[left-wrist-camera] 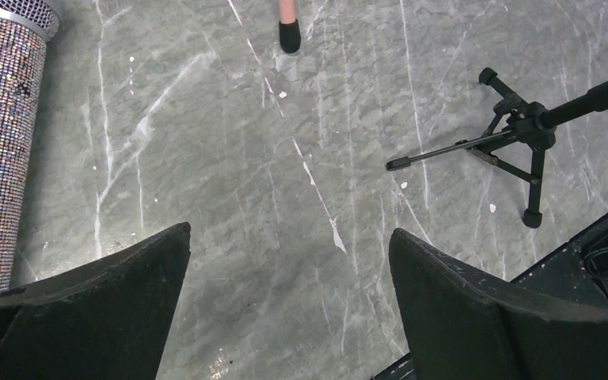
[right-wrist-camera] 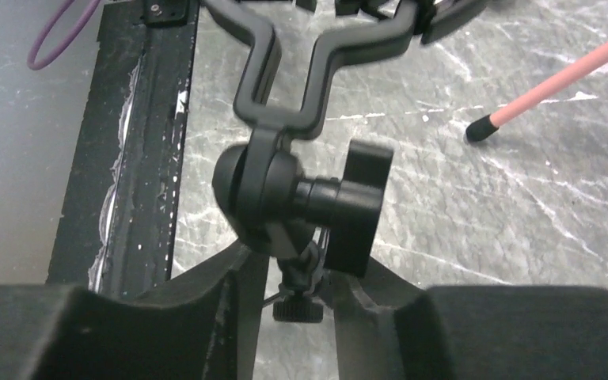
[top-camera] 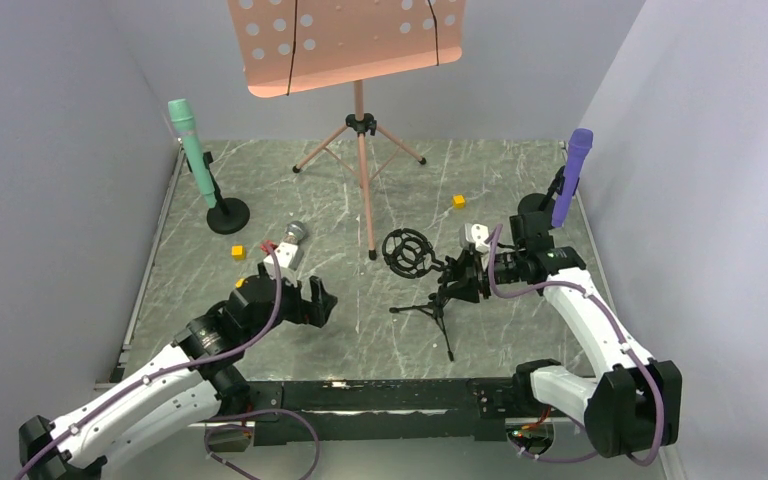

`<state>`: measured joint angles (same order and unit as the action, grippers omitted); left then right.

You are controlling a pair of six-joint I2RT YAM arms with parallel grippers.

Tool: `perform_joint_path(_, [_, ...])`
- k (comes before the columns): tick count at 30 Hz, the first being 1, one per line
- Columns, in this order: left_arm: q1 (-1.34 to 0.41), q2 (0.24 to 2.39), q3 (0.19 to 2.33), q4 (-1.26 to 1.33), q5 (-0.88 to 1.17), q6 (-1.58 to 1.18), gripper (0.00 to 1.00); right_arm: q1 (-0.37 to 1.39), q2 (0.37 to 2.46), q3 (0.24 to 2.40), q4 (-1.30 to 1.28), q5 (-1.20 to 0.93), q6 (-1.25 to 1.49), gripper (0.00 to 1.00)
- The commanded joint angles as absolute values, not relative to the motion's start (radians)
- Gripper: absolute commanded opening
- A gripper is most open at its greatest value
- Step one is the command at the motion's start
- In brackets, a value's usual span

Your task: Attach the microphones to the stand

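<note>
My left gripper is to travel outward and to the left in the top view next, and it needs to lower astride the silver microphone's neck, which lies flat there.
A mint green microphone (top-camera: 191,152) stands in a round-base stand at the back left. A purple microphone (top-camera: 571,176) stands in a holder at the right wall. The glittery silver microphone (top-camera: 291,243) (left-wrist-camera: 0,142) lies flat on the table, just left of my left gripper (top-camera: 322,302) (left-wrist-camera: 290,231), which is open over bare table. My right gripper (top-camera: 467,270) (right-wrist-camera: 297,273) sits around the neck of the small black tripod stand (top-camera: 440,305) (left-wrist-camera: 522,134), below the swivel joint (right-wrist-camera: 273,190). Its jaws are slightly parted, with a gap showing beside the stem.
The black ring-shaped shock mount (top-camera: 407,250) tops the tripod stand. A pink music stand (top-camera: 360,150) rises at the back centre, one foot (right-wrist-camera: 483,127) near the right gripper. Yellow cubes (top-camera: 238,252) (top-camera: 458,201) lie on the table. A black rail (right-wrist-camera: 138,142) borders the near edge.
</note>
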<state>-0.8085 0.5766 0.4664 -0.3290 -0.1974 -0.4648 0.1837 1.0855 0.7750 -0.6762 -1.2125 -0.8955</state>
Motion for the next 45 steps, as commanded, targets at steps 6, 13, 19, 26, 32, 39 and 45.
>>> perform_joint_path(6, [-0.638, 0.687, 0.574, -0.309, -0.117, -0.399, 0.99, 0.122, 1.072, 0.822, -0.797, -1.208, -1.011, 0.66])
perform_joint_path(13, [-0.367, 0.928, 0.73, -0.384, 0.043, -0.26, 0.99, 0.01, 1.042, 0.852, -0.899, -1.154, -1.097, 0.92])
perform_joint_path(19, [-0.286, 1.207, 0.936, -0.526, 0.039, -0.115, 0.99, -0.103, 1.046, 0.884, -1.014, -1.142, -1.226, 0.96])
perform_joint_path(26, [-0.261, 1.551, 1.166, -0.66, 0.013, -0.015, 0.97, -0.197, 1.056, 0.906, -1.11, -1.184, -1.317, 0.97])
perform_joint_path(32, [-0.246, 1.737, 1.278, -0.71, 0.003, 0.039, 0.91, -0.232, 1.051, 0.905, -1.132, -1.199, -1.342, 0.97])
perform_joint_path(39, [-0.232, 1.854, 1.348, -0.752, 0.003, 0.076, 0.83, -0.261, 1.066, 0.912, -1.187, -1.222, -1.4, 0.97])
perform_joint_path(45, [-0.219, 1.924, 1.399, -0.777, 0.02, 0.108, 0.77, -0.282, 1.085, 0.922, -1.246, -1.242, -1.463, 0.97])
